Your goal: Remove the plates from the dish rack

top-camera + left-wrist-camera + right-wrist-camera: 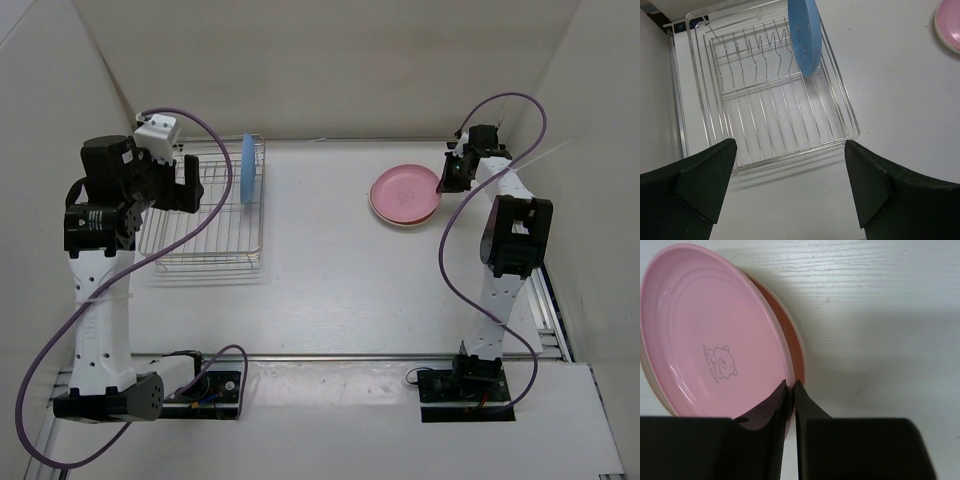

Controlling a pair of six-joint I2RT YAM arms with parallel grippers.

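Next I need to turn my left gripper and lower it sideways onto the light blue plate's rim (248, 153) (810, 30), as this lies below it and to its right in the top view.
The silver wire dish rack (205, 215) stands at the far left. The light blue plate (247, 168) stands upright on edge in its right end and also shows in the left wrist view (804, 35). My left gripper (190, 185) hovers above the rack (765, 100), open and empty (790, 165). The pink plate (405, 192) lies on the cream plate (802, 356) on the table at the far right, tilted slightly. My right gripper (447, 178) is shut on the pink plate's (710, 340) right rim (790, 386).
White walls enclose the table on the left, back and right. The rack's left and middle slots (745, 55) hold nothing. A purple cable (455, 260) hangs along the right arm, and another loops by the left arm.
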